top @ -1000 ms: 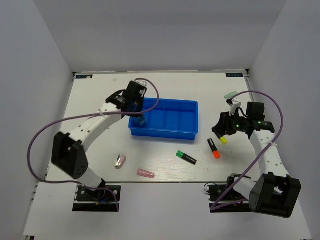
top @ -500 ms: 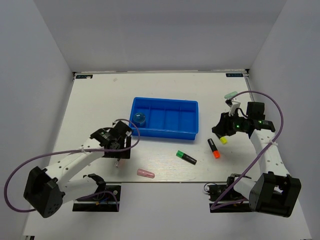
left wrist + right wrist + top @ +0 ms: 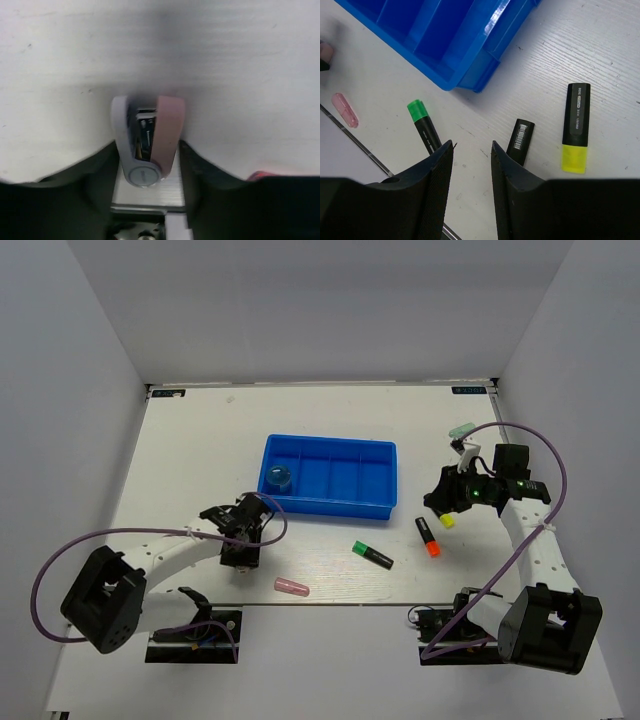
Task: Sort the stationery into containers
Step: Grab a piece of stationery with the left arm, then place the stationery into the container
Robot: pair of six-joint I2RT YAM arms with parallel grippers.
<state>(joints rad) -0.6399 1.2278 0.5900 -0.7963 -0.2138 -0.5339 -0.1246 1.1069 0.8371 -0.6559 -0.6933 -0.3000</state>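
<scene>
The tray's section [image 3: 314, 476] beside the round blue item is empty, so my left gripper will lift next, swing outward over that section and let go of the grey-and-pink piece.
The blue tray [image 3: 330, 508] holds a round blue item [image 3: 278, 478] in its leftmost compartment. My left gripper [image 3: 240, 545] is low on the table in front of the tray's left end. In the left wrist view its jaws [image 3: 147, 145] press both sides of a small grey-and-pink piece [image 3: 167, 130] that rests on the table. My right gripper [image 3: 440, 502] hovers open and empty [image 3: 472, 145] between the green highlighter [image 3: 425, 127] and the orange highlighter's black body [image 3: 520, 141]. The yellow highlighter [image 3: 576, 127] lies to its right. A pink capsule [image 3: 290, 587] lies near the front.
The green [image 3: 372, 554], orange [image 3: 428, 537] and yellow [image 3: 447, 521] highlighters lie in front of the tray's right end. A small pale green piece [image 3: 462, 429] sits at the back right beside the right arm's cable. White walls enclose the table.
My left gripper left the round blue item in the leftmost compartment, swung back toward the near side and came down over the grey-and-pink piece. The right arm has not moved.
</scene>
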